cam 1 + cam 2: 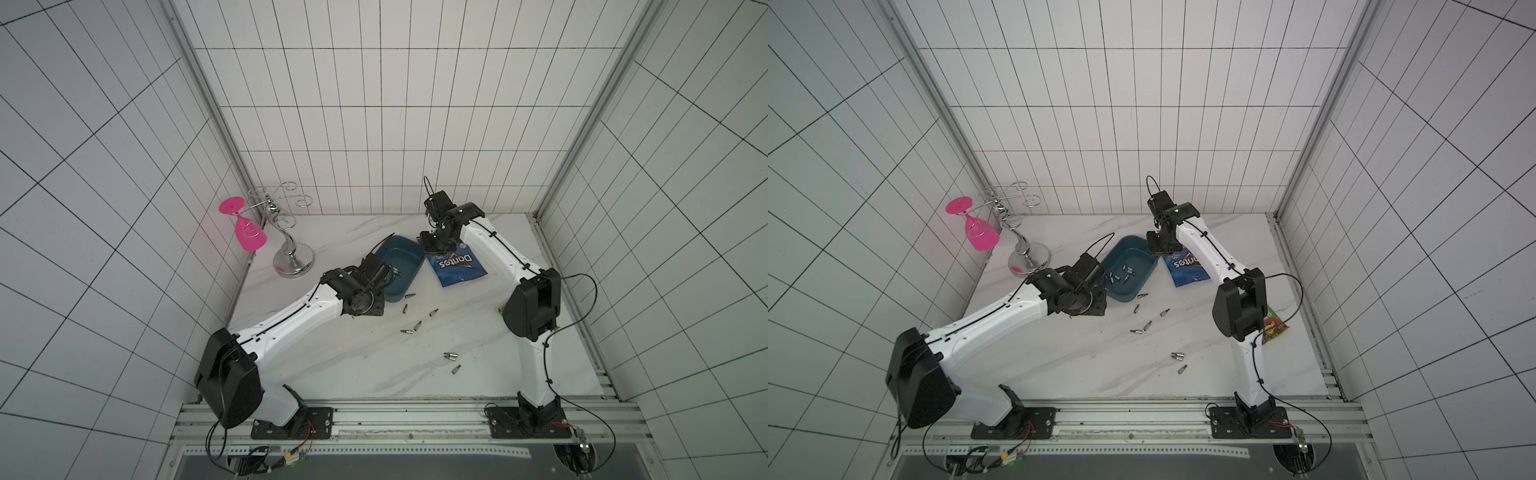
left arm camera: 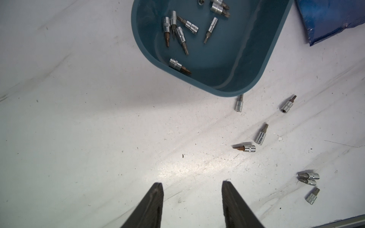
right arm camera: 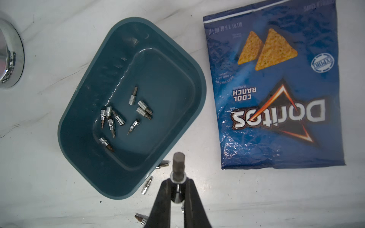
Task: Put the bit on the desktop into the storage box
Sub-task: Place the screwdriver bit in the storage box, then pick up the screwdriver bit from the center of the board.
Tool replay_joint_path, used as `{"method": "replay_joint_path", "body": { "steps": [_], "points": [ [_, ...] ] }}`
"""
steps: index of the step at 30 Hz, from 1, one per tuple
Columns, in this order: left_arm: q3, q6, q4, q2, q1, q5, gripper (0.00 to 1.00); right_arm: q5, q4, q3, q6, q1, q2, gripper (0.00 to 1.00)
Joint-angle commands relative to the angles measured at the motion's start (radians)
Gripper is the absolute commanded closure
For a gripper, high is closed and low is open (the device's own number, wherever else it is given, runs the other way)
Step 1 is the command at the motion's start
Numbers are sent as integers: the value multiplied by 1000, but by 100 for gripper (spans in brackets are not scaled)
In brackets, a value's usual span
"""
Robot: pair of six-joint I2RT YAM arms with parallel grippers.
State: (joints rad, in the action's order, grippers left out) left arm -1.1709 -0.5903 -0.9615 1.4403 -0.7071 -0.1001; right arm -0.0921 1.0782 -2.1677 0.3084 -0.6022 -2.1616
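Note:
My right gripper next goes over the box's rim, down, and releases above the box's bare bottom beside its bits, on the side nearer the blue chip bag.
The storage box (image 1: 400, 266) (image 3: 83, 94), a shallow teal tub, sits on the white desktop (image 1: 365, 365) and holds several chrome bits (image 3: 118, 119) (image 2: 178, 29). Several more bits (image 1: 417, 324) (image 2: 245, 148) lie loose on the desktop near the box's front. My right gripper (image 3: 178, 180) is shut on a bit (image 3: 178, 160), hanging high over the gap between the box's corner and the chip bag. My left gripper (image 2: 192, 183) is open and empty, above bare desktop just short of the box's near end.
A blue Doritos bag (image 1: 457, 266) (image 3: 276, 88) lies right of the box. A chrome glass rack (image 1: 293, 253) holding a pink glass (image 1: 249, 237) stands at the back left. A green packet (image 1: 1275, 328) lies beside the right arm. Tiled walls close three sides.

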Motion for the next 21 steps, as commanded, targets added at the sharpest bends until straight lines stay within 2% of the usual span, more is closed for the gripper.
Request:
{"method": "replay_joint_path", "body": {
  "steps": [1, 7, 21],
  "points": [
    [20, -30, 3, -34, -6, -4, 48, -22, 93, -136, -75, -20, -116, 100],
    [22, -53, -12, -65, -17, 3, 48, -64, 114, -332, -119, -39, -282, 100],
    [39, -100, 1, -49, -77, -4, 48, -69, 44, -374, -144, -51, -421, 100]
  ]
}}
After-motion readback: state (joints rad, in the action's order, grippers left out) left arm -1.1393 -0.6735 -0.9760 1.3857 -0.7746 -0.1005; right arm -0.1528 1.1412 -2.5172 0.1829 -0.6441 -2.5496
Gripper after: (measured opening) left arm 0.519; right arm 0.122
